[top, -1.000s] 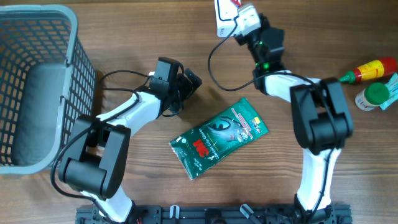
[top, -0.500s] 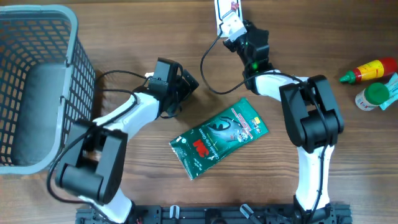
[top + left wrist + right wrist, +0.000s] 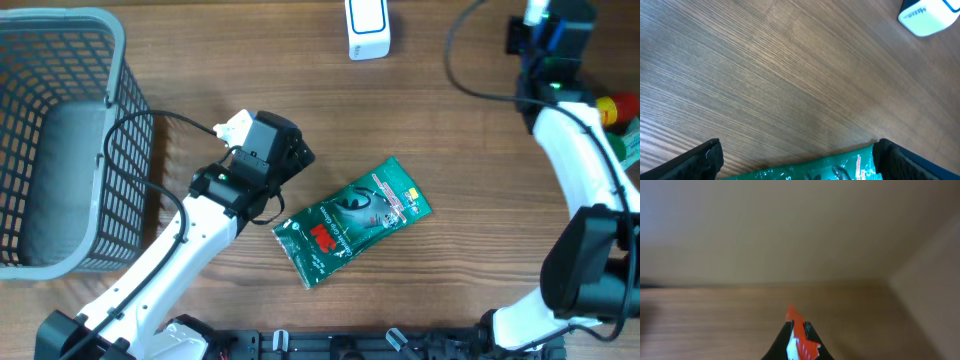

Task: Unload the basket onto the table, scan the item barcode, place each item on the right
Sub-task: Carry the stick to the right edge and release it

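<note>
The tabletop beside the lying bottles is below and back from my right gripper, so it will next tip down and back to release the red item (image 3: 799, 337) with them.
The item, a green foil packet (image 3: 352, 220), lies flat on the wooden table; its top edge (image 3: 840, 170) shows at the bottom of the left wrist view. My left gripper (image 3: 298, 158) (image 3: 797, 150) hovers just left of it, open wide, its fingers straddling the packet's edge without touching. The white scanner (image 3: 367, 28) (image 3: 927, 17) stands at the far edge. My right gripper (image 3: 796, 326) is up at the far right, shut on a slim red package with white lettering (image 3: 799, 337). In the overhead view its fingertips are cut off by the frame edge. No barcode is readable.
A grey mesh basket (image 3: 112, 100) fills the left side. A red sauce bottle (image 3: 614, 108) and a green-capped bottle (image 3: 630, 148) lie at the right edge, partly behind the right arm (image 3: 580, 170). Cables trail from both wrists.
The right arm has swung away from the scanner to the far right corner, jaws still shut. The left arm has turned and shifted slightly towards the packet, still open.
</note>
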### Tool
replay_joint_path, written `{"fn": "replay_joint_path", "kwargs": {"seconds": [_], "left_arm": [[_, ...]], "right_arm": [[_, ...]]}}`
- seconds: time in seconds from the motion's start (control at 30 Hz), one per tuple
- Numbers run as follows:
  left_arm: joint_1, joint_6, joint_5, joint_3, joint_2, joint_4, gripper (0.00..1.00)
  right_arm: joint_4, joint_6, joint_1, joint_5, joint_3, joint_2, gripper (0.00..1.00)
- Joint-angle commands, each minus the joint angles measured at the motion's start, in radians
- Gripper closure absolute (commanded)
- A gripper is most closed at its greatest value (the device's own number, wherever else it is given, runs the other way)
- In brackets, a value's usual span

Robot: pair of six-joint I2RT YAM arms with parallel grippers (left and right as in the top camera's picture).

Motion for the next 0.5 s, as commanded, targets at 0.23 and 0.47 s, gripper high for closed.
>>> {"fn": "replay_joint_path", "kwargs": {"seconds": [0.23, 0.47], "left_arm": [[-0.111, 0.012, -0.038, -0.003, -0.011, -0.001, 0.00], [-0.148, 0.012, -0.074, -0.003, -0.084, -0.085, 0.00]], "right_arm": [[-0.079, 0.372, -0.109, 0.194, -0.005, 0.253, 0.96], [-0.269, 0.469, -0.116, 0.212, -0.005, 0.127, 0.38]]}}
